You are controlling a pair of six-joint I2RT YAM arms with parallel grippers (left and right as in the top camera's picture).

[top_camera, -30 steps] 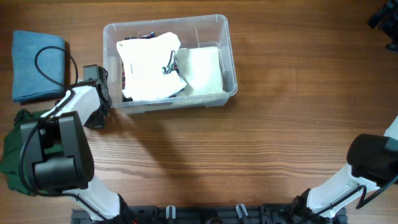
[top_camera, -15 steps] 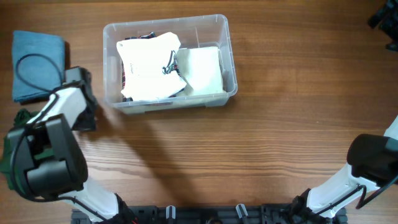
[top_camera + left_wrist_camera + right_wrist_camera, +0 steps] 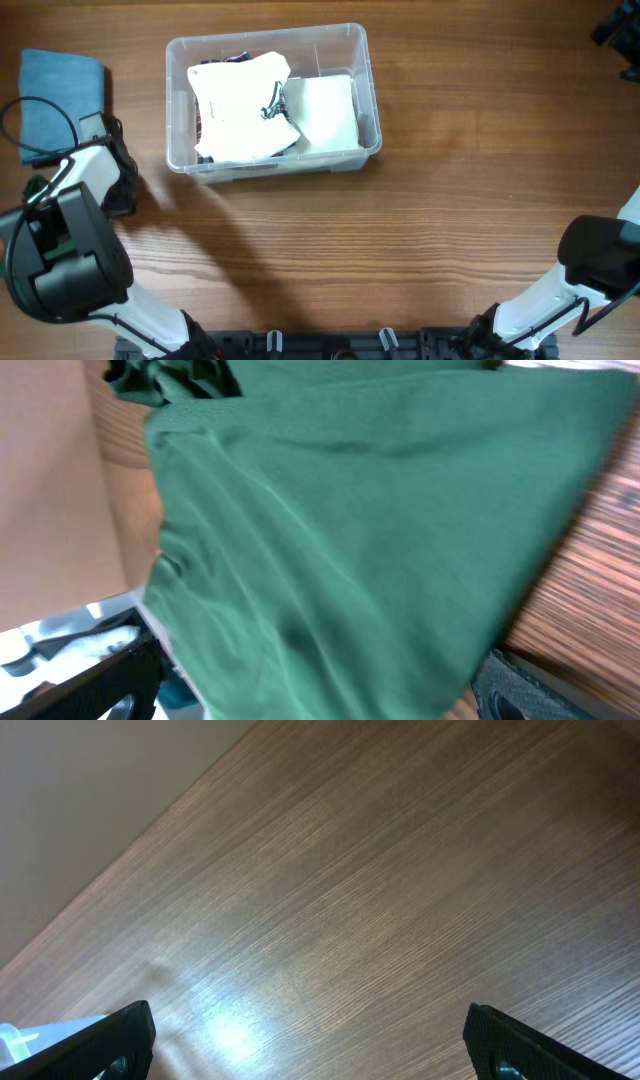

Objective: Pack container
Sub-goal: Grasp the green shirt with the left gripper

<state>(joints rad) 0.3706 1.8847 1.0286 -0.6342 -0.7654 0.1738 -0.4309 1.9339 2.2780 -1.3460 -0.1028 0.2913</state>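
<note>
The cloth already stretches between my left gripper's open fingers, so they will next lower slightly onto the green cloth [image 3: 322, 664] and close.
The container [image 3: 268, 170] is a clear plastic bin at the back left of the table, holding folded white garments [image 3: 250, 108], one with a dark plaid lining. A green cloth [image 3: 16, 250] lies at the left edge, partly hidden by my left arm. It fills the left wrist view [image 3: 360, 530]. My left gripper [image 3: 118, 200] is open, its fingers spread wide just over the green cloth [image 3: 310, 685] and holding nothing. My right gripper [image 3: 320, 1040] is open and empty over bare wood, far from the bin.
A folded blue cloth [image 3: 55, 85] lies at the back left, with my left arm's black cable looping over it. A dark object [image 3: 618, 30] sits at the top right corner. The wooden table edge shows in the right wrist view [image 3: 120, 850].
My left arm has swung left, away from the container's front-left corner and towards the green cloth. The container, its contents and the right arm have not moved.
</note>
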